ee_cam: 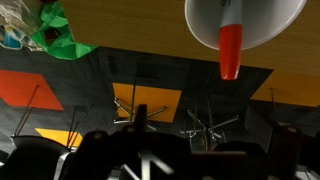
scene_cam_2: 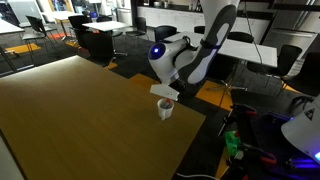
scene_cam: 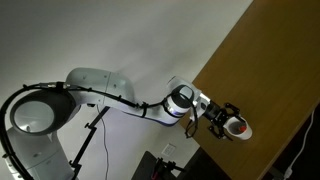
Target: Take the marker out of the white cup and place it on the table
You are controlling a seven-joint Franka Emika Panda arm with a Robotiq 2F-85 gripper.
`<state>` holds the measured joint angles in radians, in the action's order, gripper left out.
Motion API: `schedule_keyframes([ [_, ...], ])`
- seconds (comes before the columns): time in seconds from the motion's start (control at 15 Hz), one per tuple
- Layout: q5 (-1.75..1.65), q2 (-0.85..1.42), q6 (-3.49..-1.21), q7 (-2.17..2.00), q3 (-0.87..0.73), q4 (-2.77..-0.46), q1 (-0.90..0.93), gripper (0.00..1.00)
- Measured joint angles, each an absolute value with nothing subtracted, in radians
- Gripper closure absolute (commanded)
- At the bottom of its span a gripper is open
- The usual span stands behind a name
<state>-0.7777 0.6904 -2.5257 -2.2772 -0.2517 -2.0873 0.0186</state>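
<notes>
My gripper should next go down outward over the cup (scene_cam: 238, 128) until its open fingers straddle the marker's red end, still beyond them.
The white cup (scene_cam: 238, 128) stands near the edge of the brown wooden table (scene_cam: 270, 70). It also shows in an exterior view (scene_cam_2: 165, 109) and at the top of the wrist view (ee_cam: 250, 20), which stands upside down. The red marker (ee_cam: 230, 48) sticks out of the cup; only a red spot of it shows in an exterior view (scene_cam: 238, 125). My gripper (scene_cam: 226, 119) hovers close to the cup, just above it in an exterior view (scene_cam_2: 165, 94). Its fingers are dark blurred shapes in the wrist view (ee_cam: 180, 150), spread apart and holding nothing.
The table edge (scene_cam_2: 200, 125) runs just past the cup, with dark floor and orange patches (ee_cam: 150, 95) beyond. Office chairs and desks (scene_cam_2: 100, 35) stand behind the table. A green object (ee_cam: 50, 30) lies off the table away from the cup.
</notes>
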Motion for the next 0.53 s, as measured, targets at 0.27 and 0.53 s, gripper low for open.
schedule_keyframes([
  [0.27,-0.777,0.718,-2.526,-2.264,-0.252,-2.048,0.022,0.0],
  [0.53,-0.777,0.765,-2.526,-2.264,-0.252,-2.015,0.031,0.0],
])
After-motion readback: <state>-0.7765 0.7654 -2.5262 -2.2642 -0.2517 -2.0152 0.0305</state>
